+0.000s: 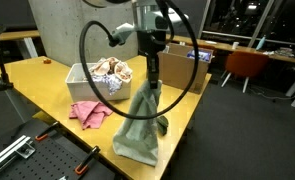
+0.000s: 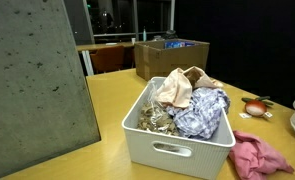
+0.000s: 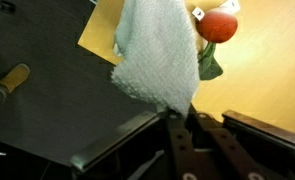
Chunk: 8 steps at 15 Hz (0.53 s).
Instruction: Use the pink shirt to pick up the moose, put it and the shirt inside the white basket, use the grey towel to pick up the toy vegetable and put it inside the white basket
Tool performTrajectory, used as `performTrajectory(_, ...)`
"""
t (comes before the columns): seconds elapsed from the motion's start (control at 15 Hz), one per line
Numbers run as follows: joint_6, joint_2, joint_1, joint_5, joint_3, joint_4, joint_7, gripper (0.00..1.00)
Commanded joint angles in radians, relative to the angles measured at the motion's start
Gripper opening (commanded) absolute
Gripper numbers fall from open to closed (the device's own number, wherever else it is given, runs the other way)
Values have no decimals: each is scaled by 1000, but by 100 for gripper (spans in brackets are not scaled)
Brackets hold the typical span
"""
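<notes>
Next, my gripper carries the towel's upper corner across over the toy vegetable (image 2: 255, 106) (image 3: 219, 27) and releases it there. The red toy vegetable still lies uncovered beside the hanging cloth.
My gripper (image 3: 184, 116) is shut on an upper corner of the grey towel (image 3: 157, 55), which hangs from it down to the table's edge (image 1: 137, 128). The toy vegetable (image 3: 219, 27), a red ball with dark green leaves, lies on the wooden table just beside the hanging towel; it also shows in an exterior view (image 2: 255, 105). The white basket (image 2: 177, 148) stands further back on the table. The pale pink shirt (image 2: 177, 88) is bunched on top of its contents. I cannot make out the moose among them.
A rose-pink cloth (image 2: 259, 157) lies on the table between the basket and the towel. A blue patterned cloth (image 2: 203, 112) fills part of the basket. A brown cardboard box (image 2: 170, 55) stands at the far end. A concrete pillar (image 2: 37, 85) rises beside the basket.
</notes>
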Motion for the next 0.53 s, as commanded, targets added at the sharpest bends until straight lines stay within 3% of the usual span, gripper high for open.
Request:
performTrajectory(0.0, -88, 145, 9, 52, -9, 210, -38, 2)
performTrajectory(0.47, -136, 340, 76, 66, 25, 430, -32, 2)
